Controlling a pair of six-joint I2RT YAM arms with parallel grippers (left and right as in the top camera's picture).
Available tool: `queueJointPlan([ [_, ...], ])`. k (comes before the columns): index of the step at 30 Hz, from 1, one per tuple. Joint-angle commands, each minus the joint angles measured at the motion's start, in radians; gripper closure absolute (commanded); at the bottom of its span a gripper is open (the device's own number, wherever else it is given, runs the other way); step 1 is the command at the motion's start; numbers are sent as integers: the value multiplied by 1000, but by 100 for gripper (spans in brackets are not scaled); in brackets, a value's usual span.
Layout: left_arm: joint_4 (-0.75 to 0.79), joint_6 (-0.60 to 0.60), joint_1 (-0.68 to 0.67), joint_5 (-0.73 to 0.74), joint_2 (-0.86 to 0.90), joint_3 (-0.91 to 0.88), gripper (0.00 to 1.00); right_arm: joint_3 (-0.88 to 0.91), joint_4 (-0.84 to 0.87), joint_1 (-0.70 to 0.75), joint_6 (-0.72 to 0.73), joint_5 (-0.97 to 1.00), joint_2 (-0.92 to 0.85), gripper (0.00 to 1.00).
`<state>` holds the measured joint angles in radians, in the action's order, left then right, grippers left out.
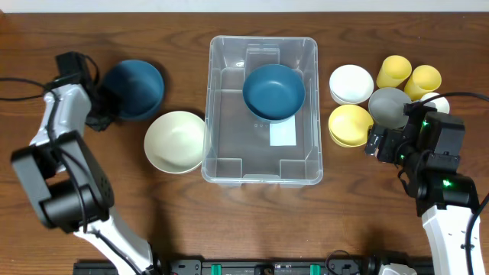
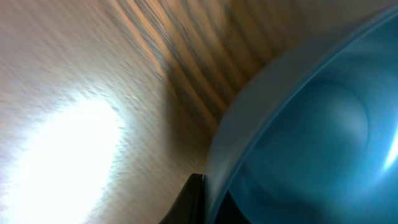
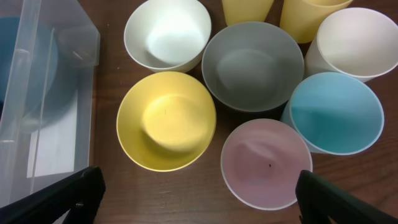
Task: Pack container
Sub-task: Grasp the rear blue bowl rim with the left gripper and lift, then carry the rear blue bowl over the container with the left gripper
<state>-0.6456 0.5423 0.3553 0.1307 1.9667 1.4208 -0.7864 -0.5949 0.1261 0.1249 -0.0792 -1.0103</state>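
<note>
The dark blue bowl inside the container faces up empty, so my left gripper will go up over the container's side next, then down to release its bowl there.
The clear container [image 1: 229,145] stands mid-table with one dark blue bowl [image 1: 273,92] inside; its corner also shows in the right wrist view [image 3: 68,74]. A second dark blue bowl [image 1: 134,88] is held just above the table to its left. My left gripper [image 1: 101,107] is shut on that bowl's left rim. Up close, the rim [image 2: 249,124] is pinched between the dark fingers [image 2: 189,202]. My right gripper [image 3: 199,199] is open, hovering over the bowls right of the container, between a yellow bowl [image 3: 166,121] and a pink bowl [image 3: 266,165], holding nothing.
A cream bowl [image 1: 176,141] lies left of the container. On the right cluster a white bowl [image 1: 351,82], grey bowl [image 1: 390,107], two yellow cups [image 1: 394,71], a light blue cup [image 3: 336,112] and a white cup [image 3: 354,43].
</note>
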Motion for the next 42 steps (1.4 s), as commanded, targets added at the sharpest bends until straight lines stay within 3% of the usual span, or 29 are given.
queueJointPlan([
  [1,3,-10,16,1,-121,10,94,-13,-1,4,-7,-7,4,1],
  [11,4,-9,-47,54,-372,10,94,-13,-1,4,-7,-7,4,1],
  [19,17,-10,-232,72,-491,10,94,-13,-1,4,-7,-7,4,1],
  [30,93,-102,-546,69,-483,10,94,-13,-1,4,-7,-7,4,1],
  [42,103,-104,-723,63,-415,10,94,-13,-1,4,-7,-7,4,1],
])
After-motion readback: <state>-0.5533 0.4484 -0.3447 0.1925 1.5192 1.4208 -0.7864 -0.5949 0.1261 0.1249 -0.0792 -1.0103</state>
